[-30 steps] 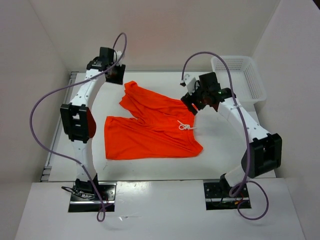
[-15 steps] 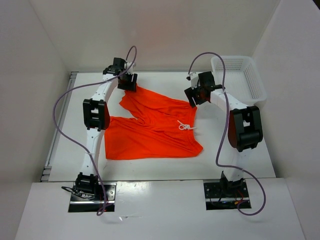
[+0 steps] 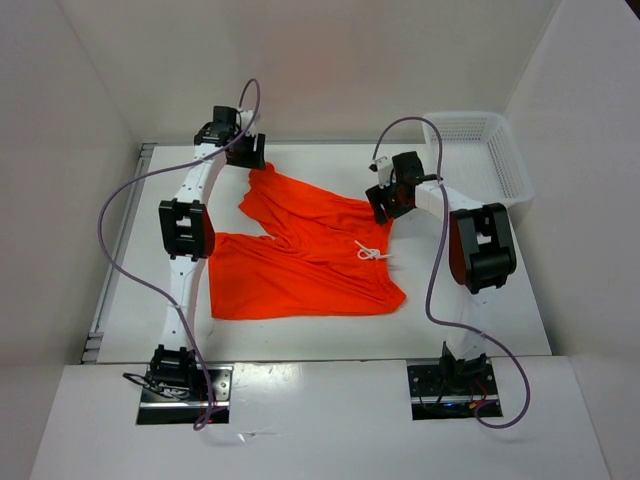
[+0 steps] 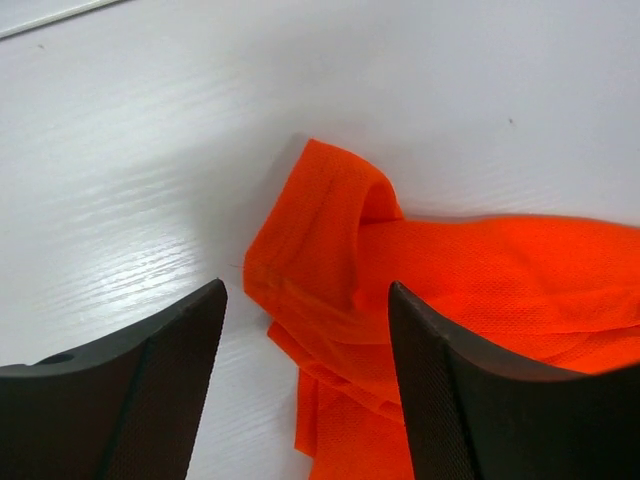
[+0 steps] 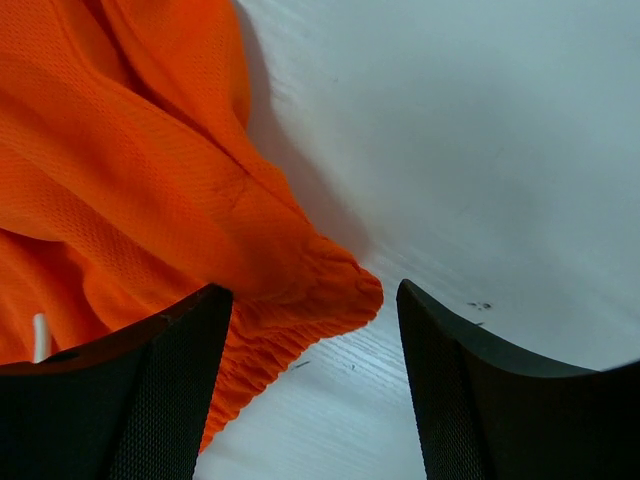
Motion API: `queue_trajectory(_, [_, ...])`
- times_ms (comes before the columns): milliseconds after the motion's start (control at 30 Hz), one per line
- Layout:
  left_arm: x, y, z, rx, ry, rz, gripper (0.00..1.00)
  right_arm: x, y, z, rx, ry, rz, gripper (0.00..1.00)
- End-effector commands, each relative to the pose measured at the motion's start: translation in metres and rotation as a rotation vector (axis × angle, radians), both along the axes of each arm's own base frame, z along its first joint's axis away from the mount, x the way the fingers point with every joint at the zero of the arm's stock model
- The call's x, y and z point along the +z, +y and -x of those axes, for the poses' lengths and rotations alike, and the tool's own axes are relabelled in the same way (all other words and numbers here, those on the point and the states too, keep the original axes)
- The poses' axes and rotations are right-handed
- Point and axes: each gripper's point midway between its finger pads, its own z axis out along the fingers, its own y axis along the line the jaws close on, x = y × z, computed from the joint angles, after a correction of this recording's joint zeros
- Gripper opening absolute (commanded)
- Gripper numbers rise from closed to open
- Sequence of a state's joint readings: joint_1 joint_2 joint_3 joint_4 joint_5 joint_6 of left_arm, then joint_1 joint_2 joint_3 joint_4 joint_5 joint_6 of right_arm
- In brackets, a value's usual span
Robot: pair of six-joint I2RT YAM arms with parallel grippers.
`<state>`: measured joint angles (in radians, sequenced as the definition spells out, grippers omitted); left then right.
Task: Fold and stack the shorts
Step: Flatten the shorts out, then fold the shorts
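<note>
The folded tip of the shorts, that far leg corner, still lies below my left gripper's open fingers. Next, my left gripper lowers onto it and closes.
The bright orange shorts [image 3: 300, 250] lie spread and rumpled on the white table, with the white drawstring [image 3: 370, 252] near the right side. My left gripper [image 3: 250, 160] is open just above the far left leg corner [image 4: 330, 230], which lies between its fingers [image 4: 150, 390]. My right gripper [image 3: 383, 208] is open over the far right waistband corner [image 5: 310, 290], whose gathered elastic lies between its fingers [image 5: 470, 390]. Neither gripper holds cloth.
A white mesh basket [image 3: 480, 150] stands at the far right corner of the table. White walls close in the table on the far, left and right sides. The arm bases sit at the near edge.
Both arms have reached out to the far corners of the shorts. The left gripper has shifted slightly back toward the far wall; the right has lowered onto the waistband corner. The shorts have not moved.
</note>
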<state>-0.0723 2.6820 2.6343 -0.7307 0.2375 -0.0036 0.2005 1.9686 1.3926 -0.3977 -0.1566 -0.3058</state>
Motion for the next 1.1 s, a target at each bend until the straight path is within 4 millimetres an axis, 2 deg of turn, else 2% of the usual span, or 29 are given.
queue_trajectory(0, [0.058, -0.001, -0.011, -0.022, -0.125, 0.036, 0.74, -0.021, 0.000, 0.002, 0.016, 0.028, 0.021, 0.72])
queue_trajectory(33, [0.056, -0.001, -0.009, -0.022, -0.115, 0.036, 0.74, -0.021, 0.000, 0.002, 0.027, 0.025, 0.027, 0.72])
queue_trajectory(200, [-0.007, 0.003, 0.005, -0.007, 0.027, 0.014, 0.75, -0.026, 0.001, 0.006, 0.033, 0.044, 0.021, 0.69])
queue_trajectory(233, [-0.027, 0.004, 0.011, -0.007, 0.072, 0.011, 0.74, -0.026, 0.001, 0.006, 0.033, 0.045, 0.020, 0.69])
queue_trajectory(267, [-0.035, 0.007, 0.011, 0.007, 0.084, -0.006, 0.73, -0.026, 0.001, 0.006, 0.033, 0.045, 0.020, 0.68])
queue_trajectory(333, [-0.049, 0.009, 0.012, 0.013, 0.105, -0.015, 0.66, -0.026, 0.001, 0.006, 0.033, 0.045, 0.020, 0.65])
queue_trajectory(400, [-0.045, 0.005, 0.011, -0.003, 0.097, 0.006, 0.57, -0.026, -0.001, 0.005, 0.036, 0.041, 0.033, 0.62])
queue_trajectory(433, [-0.045, 0.003, 0.010, -0.009, 0.095, 0.013, 0.48, -0.030, -0.001, 0.006, 0.036, 0.050, 0.034, 0.55])
queue_trajectory(467, [-0.035, 0.003, 0.005, -0.010, 0.067, 0.015, 0.43, -0.030, -0.001, 0.006, 0.036, 0.050, 0.034, 0.51])
queue_trajectory(500, [-0.030, -0.008, 0.005, -0.037, 0.056, 0.035, 0.38, -0.027, -0.002, 0.002, 0.031, 0.039, 0.040, 0.46])
queue_trajectory(533, [-0.025, -0.010, 0.004, -0.043, 0.046, 0.043, 0.32, -0.031, -0.002, 0.003, 0.039, 0.046, 0.046, 0.38])
queue_trajectory(567, [-0.021, -0.010, 0.000, -0.044, 0.026, 0.044, 0.20, -0.031, -0.002, 0.003, 0.039, 0.046, 0.046, 0.35])
queue_trajectory(633, [-0.017, -0.011, -0.002, -0.044, 0.015, 0.044, 0.10, -0.028, -0.004, -0.001, 0.040, 0.031, 0.059, 0.31])
queue_trajectory(700, [-0.013, -0.007, -0.005, -0.030, 0.002, 0.029, 0.00, -0.025, -0.005, -0.005, 0.044, 0.018, 0.071, 0.18])
queue_trajectory(733, [-0.003, -0.006, -0.007, -0.023, -0.018, 0.022, 0.00, -0.021, -0.007, -0.009, 0.048, 0.001, 0.085, 0.10])
queue_trajectory(767, [0.007, -0.006, -0.008, -0.023, -0.035, 0.023, 0.00, -0.011, -0.008, -0.016, 0.040, -0.026, 0.091, 0.06])
queue_trajectory(800, [0.026, -0.006, -0.010, -0.024, -0.069, 0.025, 0.00, -0.007, -0.008, -0.019, 0.052, -0.038, 0.097, 0.04])
queue_trajectory(833, [0.035, -0.006, -0.010, -0.024, -0.083, 0.026, 0.00, -0.003, -0.009, -0.023, 0.046, -0.052, 0.102, 0.00])
queue_trajectory(867, [0.048, -0.006, -0.012, -0.024, -0.109, 0.027, 0.00, 0.012, -0.009, -0.033, 0.047, -0.095, 0.112, 0.00])
queue_trajectory(900, [0.072, -0.006, -0.013, -0.025, -0.151, 0.030, 0.00, 0.021, -0.009, -0.036, 0.058, -0.114, 0.117, 0.00])
queue_trajectory(933, [0.082, -0.006, -0.010, -0.025, -0.159, 0.030, 0.00, 0.026, -0.009, -0.039, 0.058, -0.121, 0.116, 0.00])
queue_trajectory(967, [0.097, -0.006, -0.010, -0.025, -0.187, 0.032, 0.00, 0.042, -0.010, -0.048, 0.057, -0.163, 0.126, 0.00])
queue_trajectory(1000, [0.118, -0.005, -0.004, -0.025, -0.204, 0.033, 0.00, 0.054, -0.009, -0.049, 0.056, -0.182, 0.123, 0.00])
queue_trajectory(1067, [0.139, -0.006, 0.005, -0.032, -0.217, 0.040, 0.00, 0.071, -0.009, -0.051, 0.063, -0.209, 0.126, 0.00])
